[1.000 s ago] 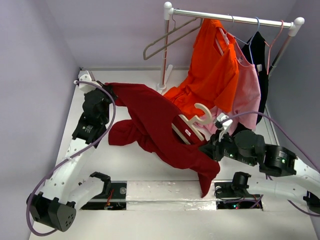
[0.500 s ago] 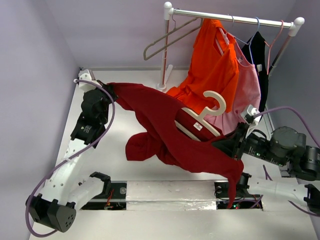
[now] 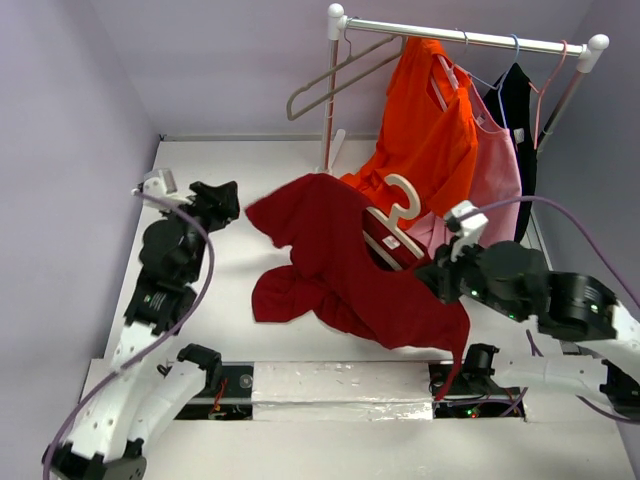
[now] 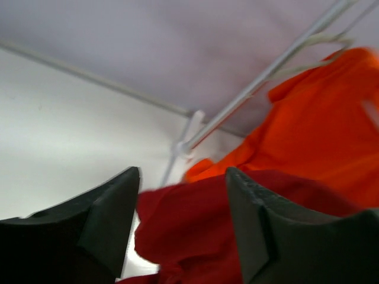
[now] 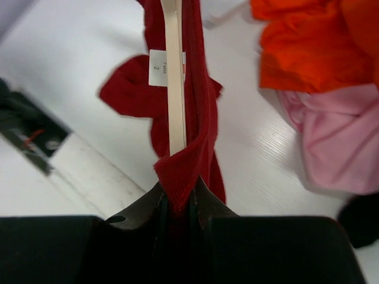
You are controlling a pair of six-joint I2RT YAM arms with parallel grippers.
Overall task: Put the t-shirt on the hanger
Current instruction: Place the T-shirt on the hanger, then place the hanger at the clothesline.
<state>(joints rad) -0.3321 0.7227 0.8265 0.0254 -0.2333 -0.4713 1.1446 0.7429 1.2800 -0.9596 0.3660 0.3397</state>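
My right gripper is to move up and outward next, bring the hanger's hook over the rack's bar (image 3: 408, 29), and then let go, since the hook is clear of cloth.
The maroon t-shirt (image 3: 335, 260) hangs bunched over the table's middle, one end draped on the cream hanger (image 3: 400, 205), whose hook sticks up out of the cloth. My right gripper (image 3: 440, 280) is shut on the t-shirt's folded collar (image 5: 198, 106), and the hanger's arm (image 5: 174, 89) runs into that fold. In the right wrist view the gripper (image 5: 177, 201) pinches the red band tight. My left gripper (image 3: 215, 198) stands open to the left of the shirt, apart from it. Seen from the left wrist, the gripper (image 4: 183, 219) holds nothing and the t-shirt (image 4: 195, 231) lies beyond it.
A white clothes rack (image 3: 460, 38) stands at the back with a thin grey-tan hanger (image 3: 330, 85), an orange shirt (image 3: 425, 130), a pink garment (image 3: 495, 185) and a black garment (image 3: 520, 110). Its post (image 3: 330, 110) rises just behind the t-shirt. Purple walls close in the sides.
The left gripper has opened, let go of the t-shirt and moved a little toward the front. The freed cloth fell toward the centre. The right gripper swung back left with hanger and shirt.
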